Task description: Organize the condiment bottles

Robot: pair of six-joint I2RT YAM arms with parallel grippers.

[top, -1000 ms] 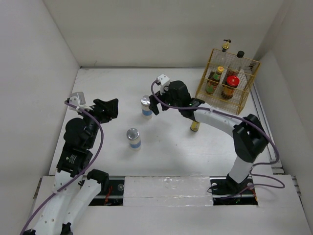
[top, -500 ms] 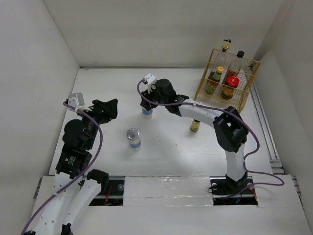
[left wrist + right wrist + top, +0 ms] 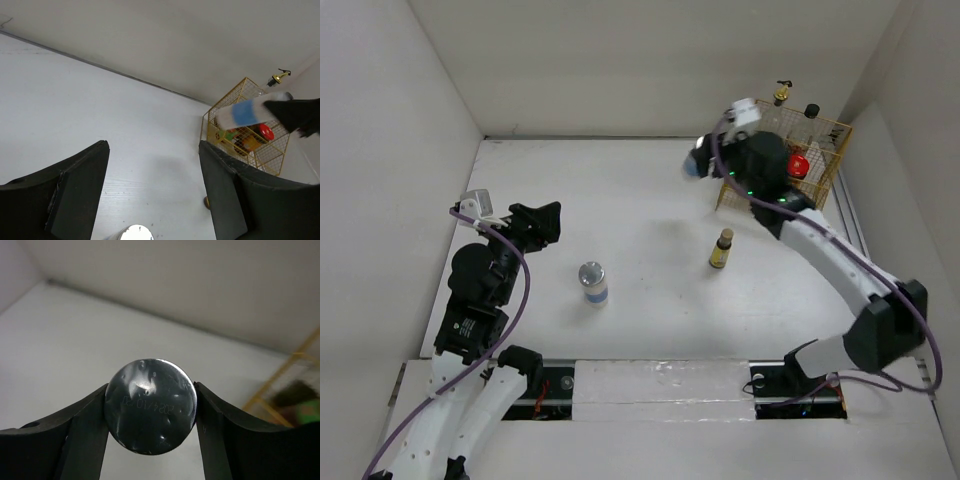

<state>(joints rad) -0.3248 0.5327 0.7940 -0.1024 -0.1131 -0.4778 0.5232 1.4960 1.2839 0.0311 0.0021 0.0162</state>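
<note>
The shaker still hangs outside the basket. It goes toward the right in the top view with my right gripper next, over the yellow basket's near corner [image 3: 809, 186], then down.
My right gripper [image 3: 710, 162] is shut on a white-blue silver-lidded shaker [image 3: 696, 165] and holds it tilted in the air beside the yellow basket's left side. In the right wrist view its lid [image 3: 150, 405] sits clamped between the fingers. In the left wrist view the shaker [image 3: 247, 112] lies almost level. A second shaker [image 3: 592, 282] stands mid-table. A small brown-capped yellow bottle [image 3: 722, 249] stands further right. The red-lidded jar [image 3: 800, 165], gold-spout bottle [image 3: 780, 93] and black-capped bottle [image 3: 811, 110] are in the basket. My left gripper [image 3: 535, 222] is open and empty at the left.
The yellow wire basket [image 3: 825, 130] stands in the back right corner against the walls; it also shows in the left wrist view [image 3: 245, 80]. White walls close the table on the left, back and right.
My right gripper took hold of the shaker in the middle of the table, lifted it and carried it right and back to the basket's side. The left arm has not moved.
</note>
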